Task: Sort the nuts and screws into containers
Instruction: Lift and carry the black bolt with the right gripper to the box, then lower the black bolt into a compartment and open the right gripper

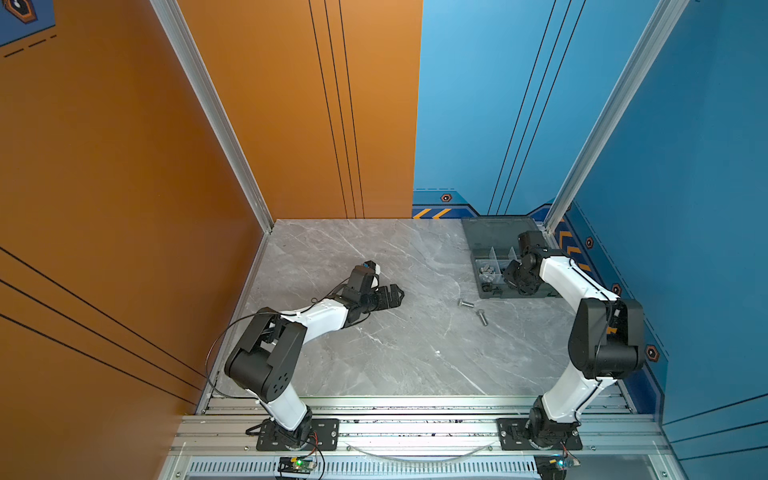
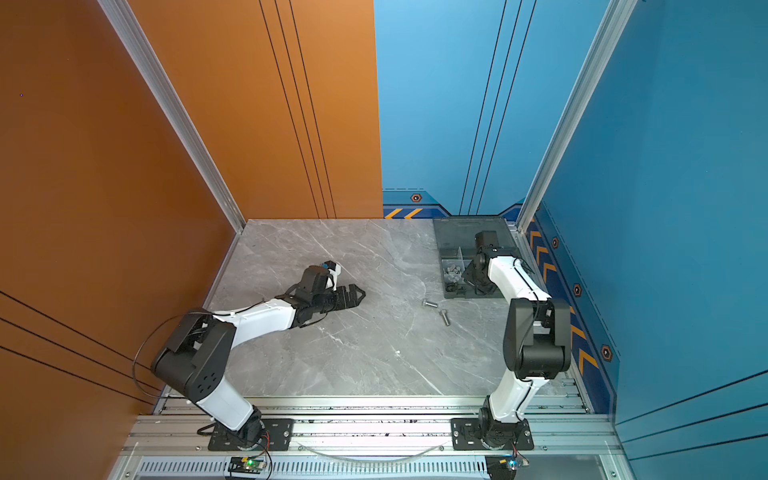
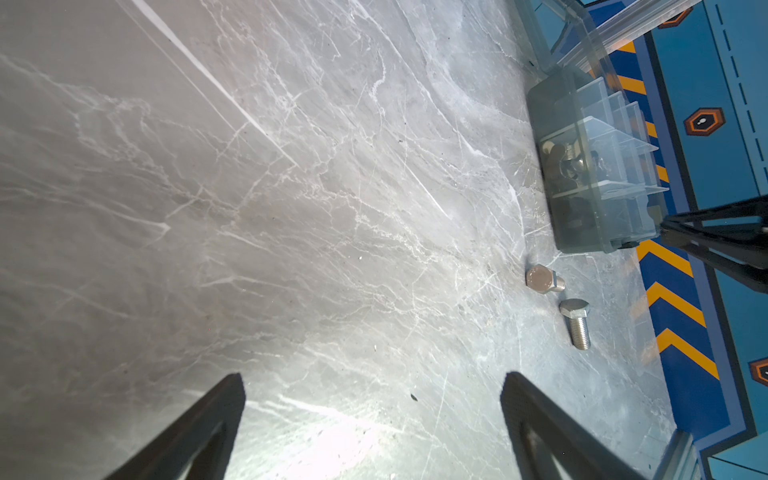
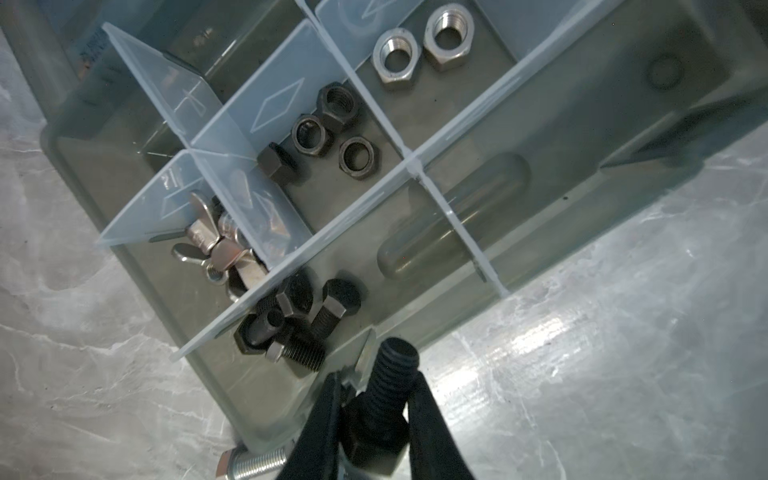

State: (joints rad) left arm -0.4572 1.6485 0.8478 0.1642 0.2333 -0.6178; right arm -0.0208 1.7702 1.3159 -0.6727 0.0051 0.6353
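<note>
I need to move my right gripper outward past the box's near side, lower it over the section with the black screws and let go, because its screw matches them.
The smoky-grey organizer box point(image 1: 488, 239) point(image 2: 457, 237) stands open at the back right, and the left wrist view shows it side-on point(image 3: 590, 232). My right gripper point(image 4: 376, 378) point(image 1: 513, 276) point(image 2: 473, 278) hovers over the box's near wall, shut on a black screw point(image 4: 395, 365) held by its hex head, thread pointing forward. The compartments hold black screws point(image 4: 299, 324), wing nuts point(image 4: 216, 249), black nuts point(image 4: 328, 129) and silver nuts point(image 4: 424, 50). Two silver screws point(image 1: 465, 304) point(image 1: 483, 318) point(image 3: 544, 279) point(image 3: 577, 322) lie on the table in front of the box. My left gripper point(image 3: 372, 376) point(image 1: 399, 293) point(image 2: 361, 294) rests open and empty, left of centre.
The grey marble table point(image 1: 395, 353) is walled in orange on the left, half orange and half blue at the back, and blue on the right. The box's lid point(image 1: 494, 230) lies open flat on the table behind the compartments. One silver screw point(image 4: 253, 463) lies just outside the box's corner under the right gripper.
</note>
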